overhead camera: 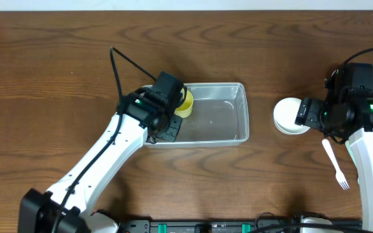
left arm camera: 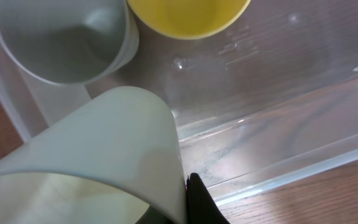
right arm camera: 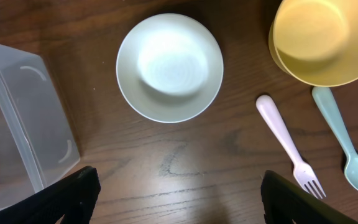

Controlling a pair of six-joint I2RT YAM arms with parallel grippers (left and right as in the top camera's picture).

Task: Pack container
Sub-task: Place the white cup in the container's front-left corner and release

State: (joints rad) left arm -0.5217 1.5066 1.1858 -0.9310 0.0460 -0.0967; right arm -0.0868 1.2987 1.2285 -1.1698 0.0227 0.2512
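Note:
Next, my left gripper lowers into the container and releases the pale white cup there, since the container's free bottom beside the grey cup lies below my gripper.
The clear container lies at the table's middle. My left gripper hangs over its left end, shut on the wall of a pale white cup; one black finger presses the cup's outside, the other is hidden. Below it, inside the container, stand a grey cup and a yellow cup. My right gripper is open above bare wood, just short of a white bowl, with nothing between its fingers.
Right of the container lie a yellow bowl, a white fork and a teal spoon. The container's right corner shows at the left of the right wrist view. The fork lies near the right arm.

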